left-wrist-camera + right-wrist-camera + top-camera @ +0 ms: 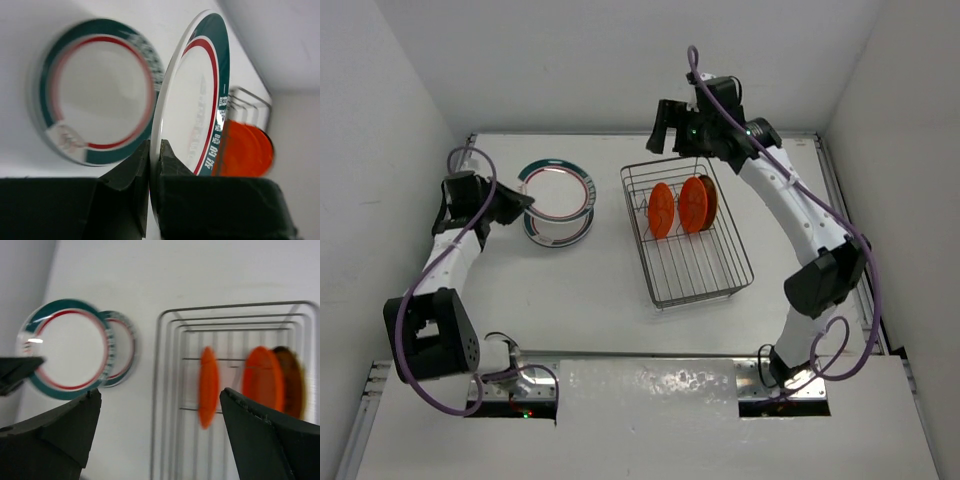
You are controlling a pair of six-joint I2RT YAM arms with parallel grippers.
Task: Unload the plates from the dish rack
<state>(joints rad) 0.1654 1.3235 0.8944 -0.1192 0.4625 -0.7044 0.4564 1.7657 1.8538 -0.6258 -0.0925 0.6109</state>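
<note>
The orange plate nearer the white plates stands upright, so my right gripper will move down toward the rack (705, 280) next, with its open fingers on both sides of that plate's upper rim.
My left gripper (523, 204) is shut on the rim of a white plate (557, 188) with green and red rings. It holds this plate just above a matching plate (560, 230) lying on the table. In the left wrist view the pads (167, 157) pinch the held plate (197, 100) edge-on, and the lower plate (100, 90) lies to its left. The dark wire dish rack (705, 280) holds two orange plates (661, 210) (697, 204) upright at its far end. My right gripper (670, 125) is open and empty, above the rack's far edge. It (160, 407) looks down on the orange plates (208, 385) (262, 380).
A darker orange disc (292, 380) stands right behind the second orange plate. White walls enclose the table on the left, the far side and the right. The rack's near half (695, 265) shows only bare wire.
</note>
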